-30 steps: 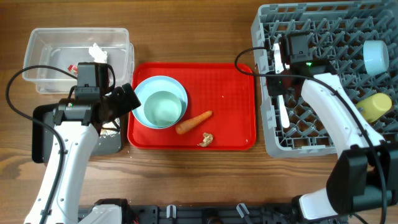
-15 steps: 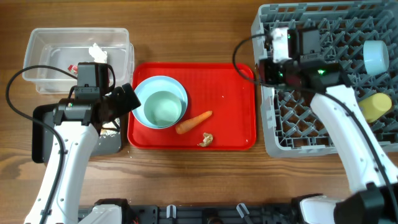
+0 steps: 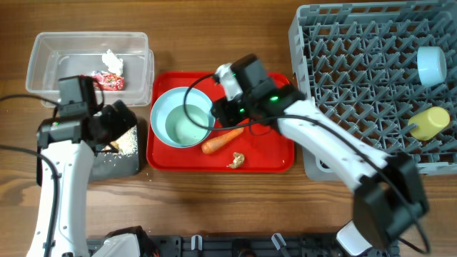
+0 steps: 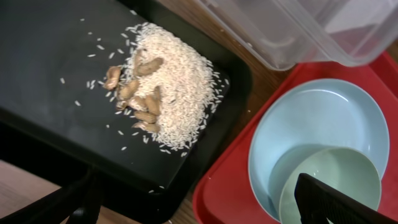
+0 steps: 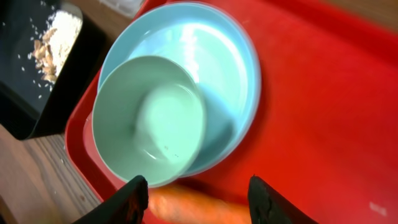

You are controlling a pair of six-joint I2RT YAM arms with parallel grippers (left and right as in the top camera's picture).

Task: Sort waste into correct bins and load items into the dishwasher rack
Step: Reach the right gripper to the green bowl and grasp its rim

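The right gripper will shift toward the bowl and go down onto its rack-side edge, where the bowl's rim stands higher than the plate.
A pale blue plate with a bowl in it lies on the red tray; both show in the right wrist view (plate, bowl). The carrot lies below them. My right gripper is open, its fingers above the bowl's edge and the carrot. A brown lump lies nearby. My left gripper is open and empty over the black tray, which holds rice. The clear tub holds the red wrapper and tissue. I do not see the spoon.
The grey rack at the right holds a second blue bowl and the yellow cup. The red tray lies in the middle. Brown nut-like bits lie in the rice. The right arm spans from the rack's front corner to the tray.
My right arm has swung left from the rack to the red tray and now hovers near the bowl's right edge. My left arm has drawn back left from the plate to above the black tray.
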